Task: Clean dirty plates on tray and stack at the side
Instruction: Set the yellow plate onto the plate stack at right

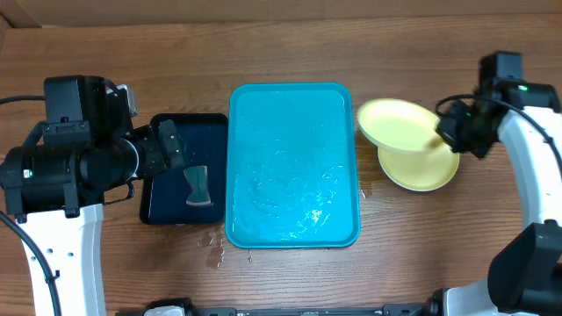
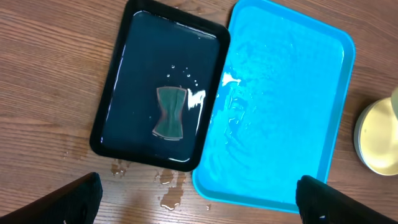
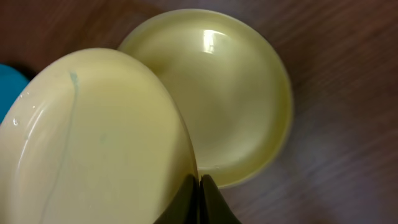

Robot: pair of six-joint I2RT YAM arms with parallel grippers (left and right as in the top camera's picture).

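I will bring my right gripper down and to the right in the overhead view and release onto the second plate [image 1: 420, 164], since the held one hangs nearer the turquoise tray [image 1: 294, 132].
The turquoise tray [image 1: 294, 132] lies wet at the table's middle with no plate on it; it also shows in the left wrist view [image 2: 280, 93]. My right gripper [image 1: 446, 132] [image 3: 200, 186] is shut on the rim of a pale yellow-green plate [image 1: 399, 121] [image 3: 93, 143], held tilted above a second pale yellow-green plate [image 1: 423, 171] [image 3: 230, 93] that rests on the table right of the tray. My left gripper [image 1: 169, 142] [image 2: 199, 190] is open and empty over the black tray's near side. The light blue plate is out of view.
A black tray [image 1: 167, 197] [image 2: 124, 74] holding water and a grey-green sponge [image 1: 198, 186] [image 2: 170, 112] lies against the turquoise tray's left side. Water drops [image 1: 215, 250] [image 2: 168, 186] sit on the wood in front of both trays.
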